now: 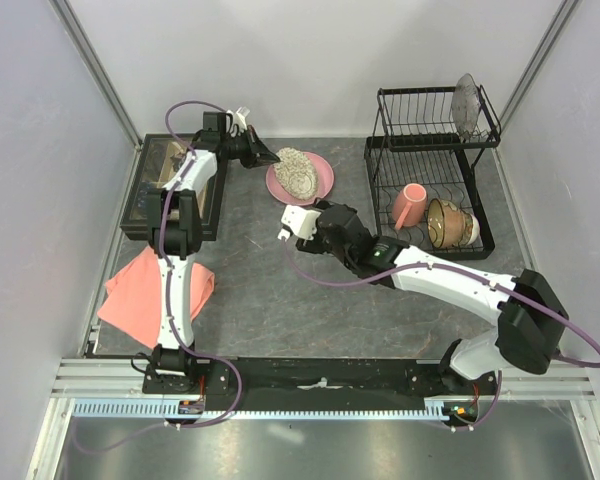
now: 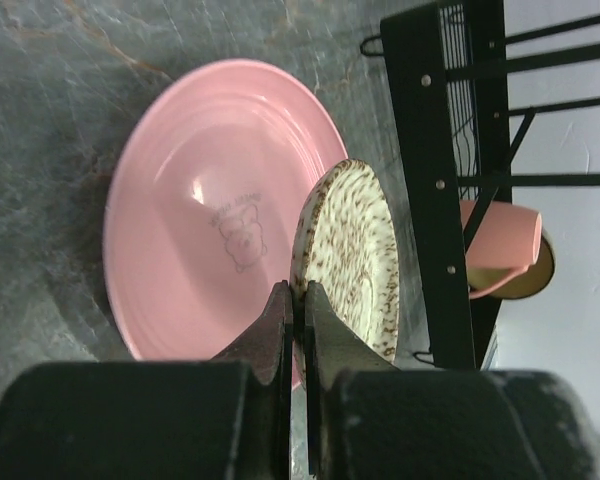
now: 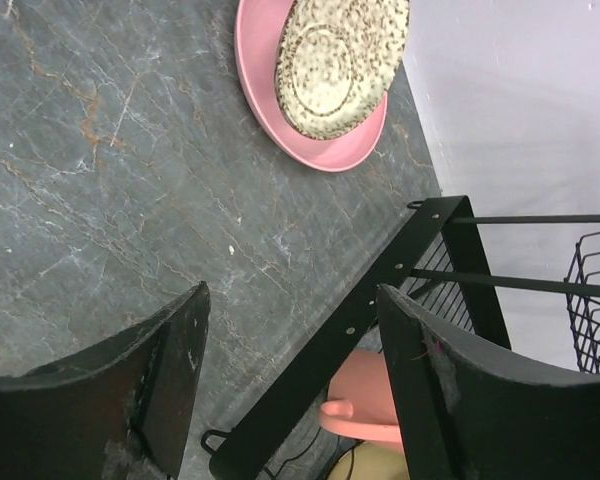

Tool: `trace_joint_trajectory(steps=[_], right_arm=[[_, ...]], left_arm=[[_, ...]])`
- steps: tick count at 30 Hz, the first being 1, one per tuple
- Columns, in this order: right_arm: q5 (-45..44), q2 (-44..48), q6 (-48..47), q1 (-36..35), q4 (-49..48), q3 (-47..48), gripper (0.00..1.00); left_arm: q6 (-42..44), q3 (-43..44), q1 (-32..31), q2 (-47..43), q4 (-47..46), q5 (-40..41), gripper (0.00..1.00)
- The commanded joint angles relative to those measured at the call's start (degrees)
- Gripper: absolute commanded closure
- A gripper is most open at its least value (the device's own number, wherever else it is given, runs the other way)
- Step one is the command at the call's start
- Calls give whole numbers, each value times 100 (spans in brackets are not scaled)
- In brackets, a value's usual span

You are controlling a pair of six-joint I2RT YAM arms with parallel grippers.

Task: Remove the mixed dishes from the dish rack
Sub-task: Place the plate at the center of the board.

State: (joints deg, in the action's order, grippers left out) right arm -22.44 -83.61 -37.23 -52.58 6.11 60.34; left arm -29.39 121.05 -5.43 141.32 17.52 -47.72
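Note:
My left gripper lowers the speckled grey-beige plate [image 2: 350, 255] onto the middle of the pink plate [image 2: 227, 212] next and releases the speckled plate's rim. The pink plate lies empty beneath it.
My left gripper [image 2: 298, 295] is shut on the rim of the speckled grey-beige plate [image 2: 350, 255], which it holds tilted over the large pink plate [image 2: 205, 200] lying flat on the table. In the top view the left gripper [image 1: 263, 155] sits at the left edge of the speckled plate [image 1: 293, 172], over the pink plate [image 1: 323, 181]. The black wire dish rack [image 1: 380, 175] stands at the right, with the pink mug [image 1: 410, 205] and amber bowl [image 1: 448, 222] on its lower tier. My right gripper [image 3: 290, 295] is open and empty, hovering left of the rack's frame [image 3: 330, 345] near the mug [image 3: 365, 400].
A grey dish [image 1: 467, 105] stands upright in the rack's upper tier. A dark tray [image 1: 140, 205] of small items lies at the far left. A folded salmon cloth [image 1: 140, 290] lies in front of it. Walls close in on both sides.

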Motion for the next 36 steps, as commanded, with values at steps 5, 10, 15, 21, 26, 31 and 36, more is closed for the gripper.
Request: trace_joint_trajectory(steps=[5, 10, 15, 21, 26, 31, 36], right_arm=[[222, 398, 146, 265, -75, -206, 24], [240, 408, 129, 327, -92, -198, 23], [266, 267, 146, 336, -66, -101, 23], [240, 152, 164, 336, 4, 5, 24], [196, 135, 138, 345, 4, -4, 24], [47, 100, 93, 362, -101, -48, 23], [55, 135, 111, 371, -127, -127, 24]], left_arm=[[-911, 928, 33, 633, -662, 219, 98], [-902, 1113, 25, 853, -671, 281, 98], [-955, 1271, 16, 1038, -671, 202, 98], [-981, 1421, -19, 1188, -662, 176, 98], [-955, 1438, -37, 1240, -671, 132, 96], [-894, 1412, -72, 1223, -645, 123, 89], [-823, 1412, -116, 1214, -618, 141, 86]])
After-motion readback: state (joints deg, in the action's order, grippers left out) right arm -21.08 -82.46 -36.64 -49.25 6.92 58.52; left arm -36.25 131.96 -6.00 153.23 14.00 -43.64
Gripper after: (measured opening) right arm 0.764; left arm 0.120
